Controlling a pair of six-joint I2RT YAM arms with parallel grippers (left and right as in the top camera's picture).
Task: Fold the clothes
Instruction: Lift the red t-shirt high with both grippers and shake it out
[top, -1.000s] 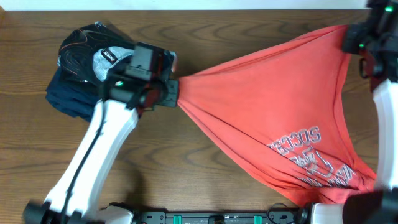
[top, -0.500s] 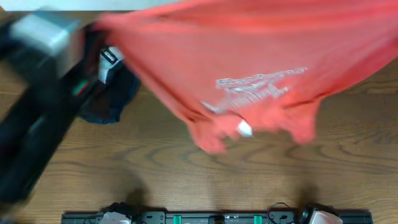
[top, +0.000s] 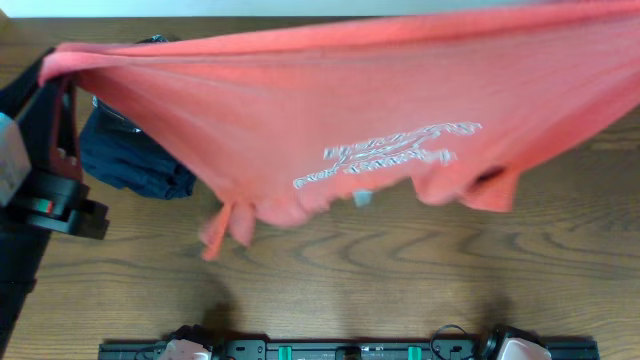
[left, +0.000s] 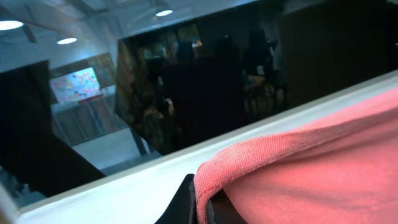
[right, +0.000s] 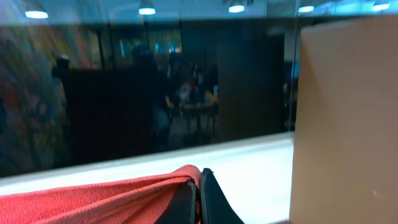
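The T-shirt (top: 330, 100) hangs high, and the table's far edge is below and outward of it, so my left gripper will next go down and outward to that edge and let go of the ribbed edge.
The coral-red T-shirt (top: 330, 100) hangs stretched wide across the overhead view, high above the table, its white chest lettering (top: 395, 155) facing up. A sleeve and the lower edge dangle at the front. My left gripper (left: 202, 204) is shut on a ribbed edge of the T-shirt (left: 298, 168); the overhead view has its arm (top: 45, 160) at the far left. My right gripper (right: 199, 198) pinches another edge of the T-shirt (right: 93, 196), jaws shut on it. The right arm is outside the overhead view.
A pile of folded navy garments (top: 135, 160) lies at the back left of the wooden table (top: 350, 290), partly hidden under the hanging shirt. A black rail (top: 340, 350) runs along the front edge. A tan panel (right: 348, 118) stands close on the right.
A second ago the shirt was pulled taut low over the table between the grippers. Both arms have since swung it up, and it now hangs spread wide near the camera.
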